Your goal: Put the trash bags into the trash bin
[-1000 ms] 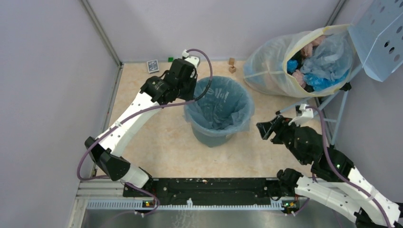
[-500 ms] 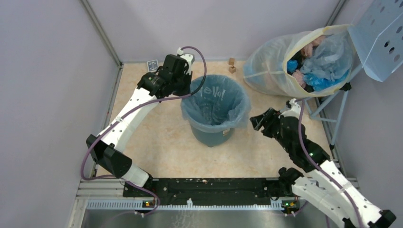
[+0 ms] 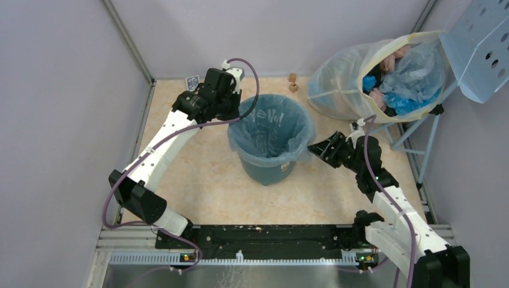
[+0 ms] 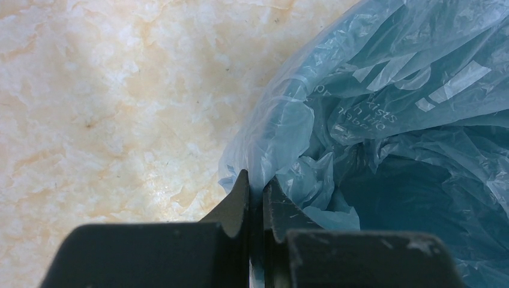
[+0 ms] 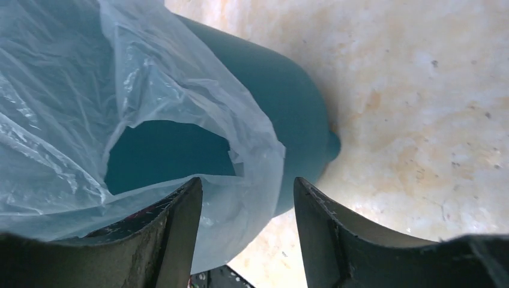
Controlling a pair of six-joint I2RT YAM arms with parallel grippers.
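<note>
The left gripper moves a little outward and toward the card next, then releases the bag's edge, since the film already folds over the bin's rim.
The dark-teal trash bin stands mid-floor, lined by the pale-blue trash bag, whose edge folds over the rim. My left gripper is shut on the bag's edge at the bin's far-left rim; the wrist view shows the film pinched between the jaws. My right gripper is open at the bin's right rim; in its wrist view the draped bag and the bin wall lie just ahead between the fingers.
A big yellowish sack stuffed with blue and pink bags leans at the back right by a pale-blue perforated panel on a stand. Small wooden blocks and a card lie by the back wall.
My left gripper pulled the bag edge left and back over the rim, shifting the bin slightly left. My right arm swung in left, bringing its open gripper to the right rim.
</note>
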